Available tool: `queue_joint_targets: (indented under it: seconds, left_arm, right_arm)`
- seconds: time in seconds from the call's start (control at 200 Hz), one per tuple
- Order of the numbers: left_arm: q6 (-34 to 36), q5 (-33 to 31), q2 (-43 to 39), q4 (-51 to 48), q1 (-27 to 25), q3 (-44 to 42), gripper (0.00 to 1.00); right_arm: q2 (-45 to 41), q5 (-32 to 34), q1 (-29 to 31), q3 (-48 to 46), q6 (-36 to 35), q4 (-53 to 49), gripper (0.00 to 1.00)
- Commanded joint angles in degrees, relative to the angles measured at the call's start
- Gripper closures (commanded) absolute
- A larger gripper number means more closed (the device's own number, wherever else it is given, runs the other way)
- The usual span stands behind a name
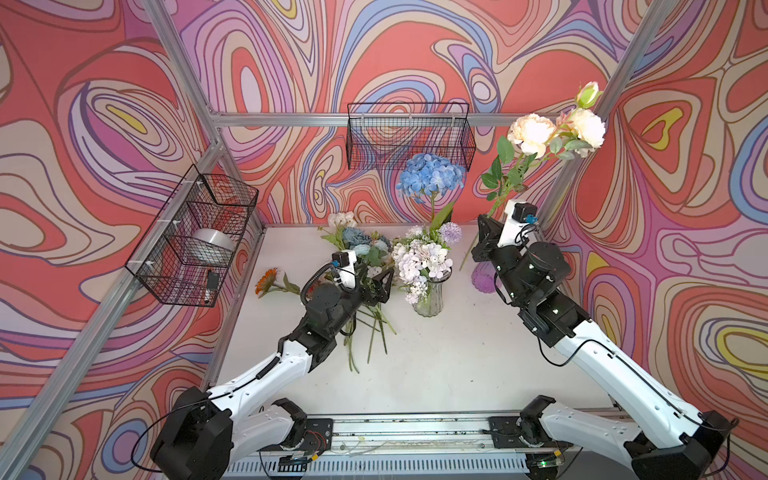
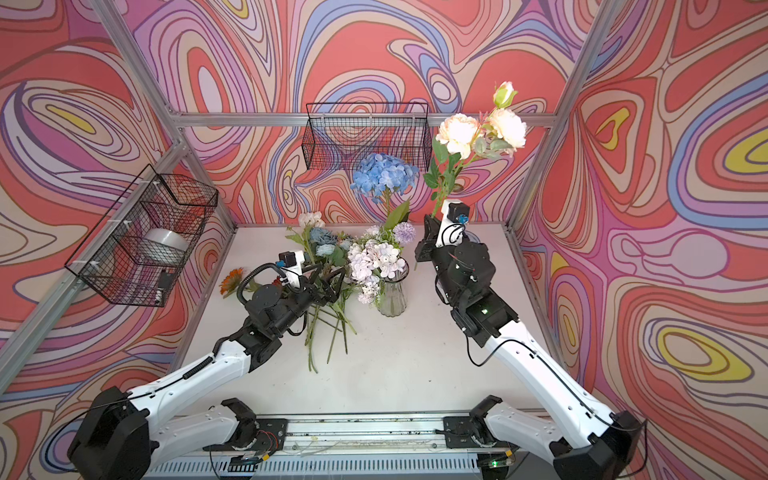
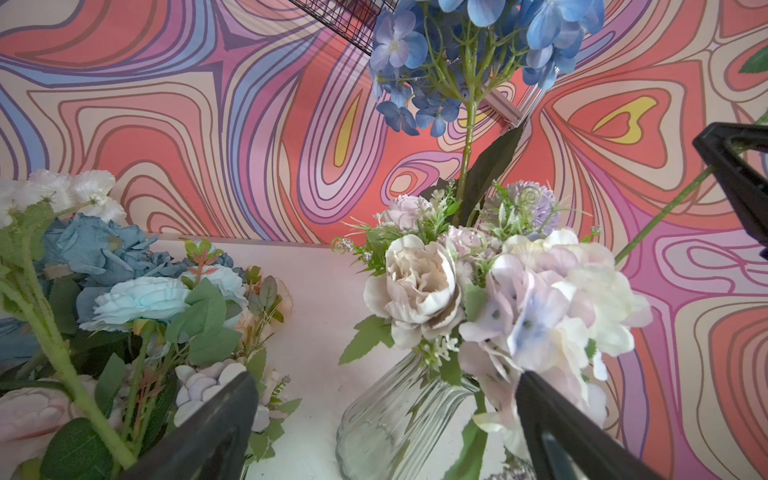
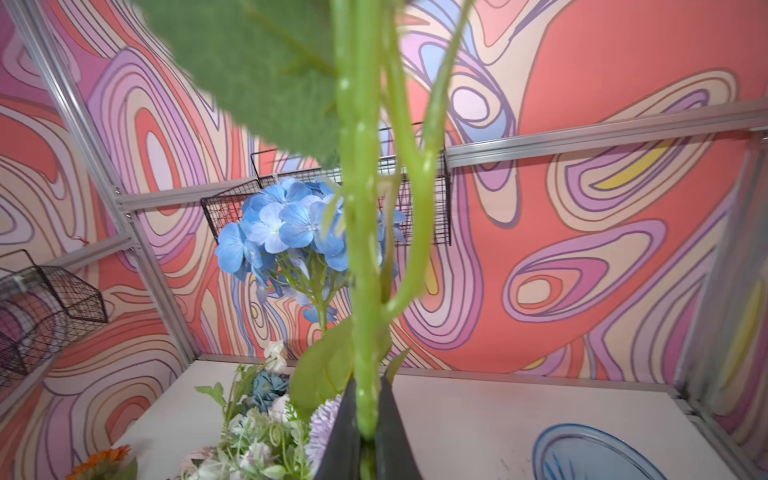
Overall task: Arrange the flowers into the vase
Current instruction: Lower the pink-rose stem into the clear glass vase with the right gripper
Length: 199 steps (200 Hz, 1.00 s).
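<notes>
The vase stands below my right gripper, toward my left gripper. Next, I will lower my right gripper across to the vase's opening and let go of the green stem in it.
A clear ribbed glass vase stands mid-table. It holds a tall blue hydrangea, pale lilac blooms and a lilac pompom. More flowers lie heaped on the table to its left, stems toward the front, and an orange sunflower lies further left. My left gripper is open just left of the vase, above the heap's stems. To the right of the vase and raised, my right gripper is shut on a green stem with peach peonies high above.
A purple glass vessel sits on the table behind my right arm. An empty wire basket hangs on the back wall. A second basket on the left wall holds a silver roll. Aluminium frame posts stand at the corners.
</notes>
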Motion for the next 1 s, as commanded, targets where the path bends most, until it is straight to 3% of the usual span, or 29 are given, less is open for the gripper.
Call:
queue_joint_targets:
  seconds: [0.0,0.476,0.776,0.992]
  left_arm:
    - [0.1,-2.8,-1.6,-0.3,-0.3,-0.3,0.0]
    - [0.4,-8.3,-6.1,-1.3,-0.2,-3.8,0.0]
    - [-0.5,-12.1,-6.9,-4.6,-0.2,-3.8,0.0]
    - [-0.9,-17.5,-7.4,-4.3,-0.1,-6.4,0.0]
  right_arm:
    - [1.1,-6.2,-1.3,-2.3,5.3,6.1,1.0]
    - [7.3,-10.4,-2.8,-20.3,12.7,21.3,1.0]
    - [11.6,-16.4,-2.8,-22.7,14.8,15.6,1.0]
    - [12.6,-16.9,-2.8,-22.4,15.5,10.0,1.0]
